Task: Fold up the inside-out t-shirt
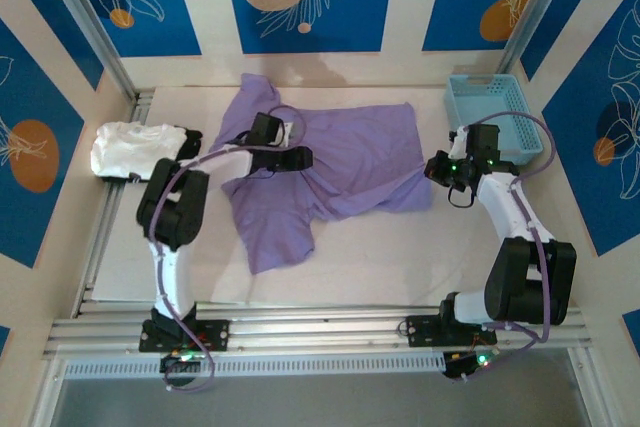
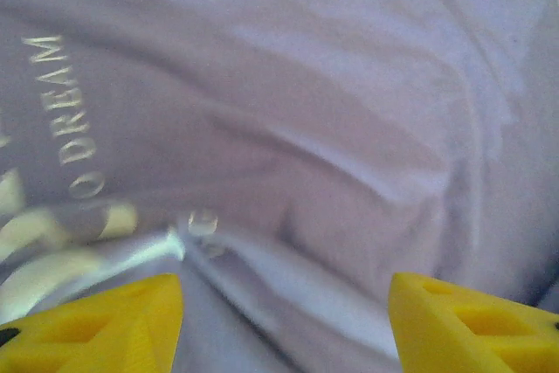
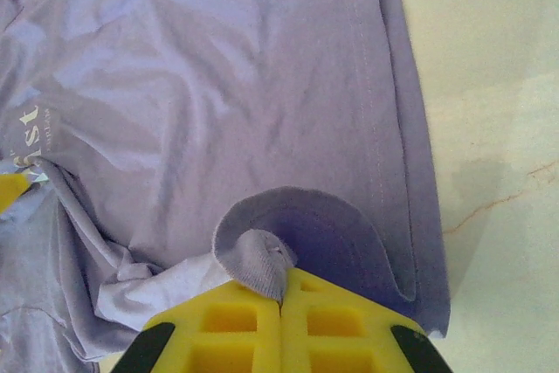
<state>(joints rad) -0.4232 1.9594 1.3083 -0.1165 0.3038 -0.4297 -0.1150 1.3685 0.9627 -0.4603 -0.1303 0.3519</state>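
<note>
The shirt's near corner [image 1: 255, 266] is below and back from my left gripper, with bare tabletop along its edge. My left gripper will pull back and go down onto it next.
The lavender right-side-out t-shirt [image 1: 345, 162] lies spread and wrinkled across the middle of the table, one part hanging toward the near side. My left gripper [image 1: 297, 157] hovers over its left-centre. In the left wrist view its yellow fingers [image 2: 96, 325] stand wide apart, open, just above the cloth [image 2: 332, 128], where pale print shows. My right gripper [image 1: 437, 169] is at the shirt's right edge. In the right wrist view it [image 3: 281, 293] is shut on a curled-up fold of the shirt's hem [image 3: 262, 259], and the rest of the shirt [image 3: 218, 93] lies flat beyond.
A folded white garment [image 1: 135, 147] lies at the table's left edge beside the left arm. A light-blue basket [image 1: 495, 112] stands at the back right, just behind the right gripper. Bare cream tabletop [image 1: 400, 257] lies in front of the shirt.
</note>
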